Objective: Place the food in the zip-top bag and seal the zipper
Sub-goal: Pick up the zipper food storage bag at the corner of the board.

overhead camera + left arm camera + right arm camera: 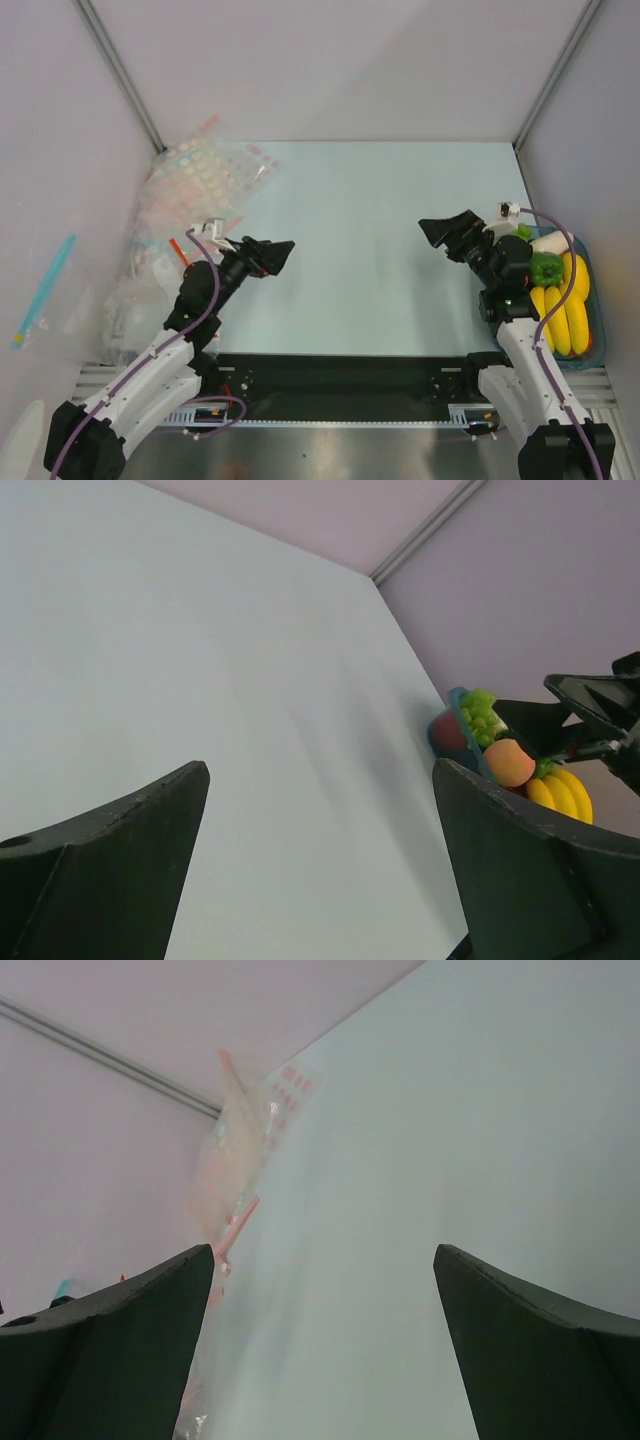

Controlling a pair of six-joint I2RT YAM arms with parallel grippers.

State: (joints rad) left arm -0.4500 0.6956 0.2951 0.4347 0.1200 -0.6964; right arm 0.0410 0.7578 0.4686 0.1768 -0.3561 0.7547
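Note:
I should turn and lower my left gripper leftward in the top view onto the strip's far end [174, 244].
The food lies in a blue tray [598, 322] at the right edge: a green pepper [546, 268], a white radish [551, 243] and a green piece [521, 231]. The left wrist view shows an orange ball [510, 762], green pieces [480, 713] and a dark red piece [450, 736]. A short red-orange strip [179, 247] shows among clear plastic behind the left arm; it also shows in the right wrist view [238, 1223]. Its bag is hard to make out. My left gripper [274, 252] [320, 780] and right gripper [441, 231] [322, 1260] are open, empty and above the table.
Yellow bananas [562, 305] fill the near part of the tray. A heap of dotted clear bags with pink strips [205, 172] lies at the back left. A clear bag with a blue strip [45, 288] leans on the left wall. Walls close three sides.

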